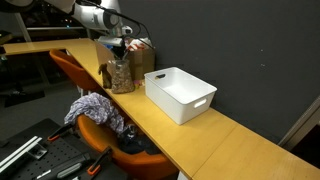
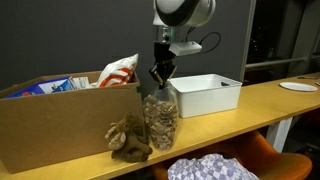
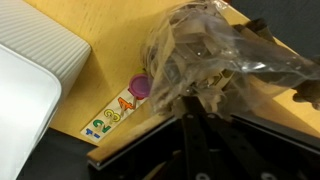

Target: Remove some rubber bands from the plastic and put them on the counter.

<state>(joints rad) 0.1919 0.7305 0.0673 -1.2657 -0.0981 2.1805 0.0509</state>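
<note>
The robot's gripper holds the clear bag by its top (image 2: pixel 161 92) (image 3: pixel 208 84), over the table beside the cardboard box, so the gripper should go down next and release the bag there.
A clear plastic bag (image 2: pixel 160 120) full of tan-brown chunky pieces stands upright on the wooden counter (image 2: pixel 250 105). It also shows in an exterior view (image 1: pixel 120 76) and in the wrist view (image 3: pixel 205 50). My gripper (image 2: pixel 160 76) is closed on the bag's top, and it also shows in an exterior view (image 1: pixel 120 46). In the wrist view the fingers (image 3: pixel 188 102) meet, pinched on the clear plastic at the bag's top. A brown object lies on the counter beside the bag.
A white plastic bin (image 1: pixel 181 94) stands on the counter beside the bag, also in an exterior view (image 2: pixel 209 93). A cardboard box (image 2: pixel 55 125) with packets stands on the other side. A number puzzle board (image 3: pixel 110 115) and a purple piece (image 3: pixel 140 87) lie on the counter. An orange chair (image 1: pixel 85 125) holds cloth.
</note>
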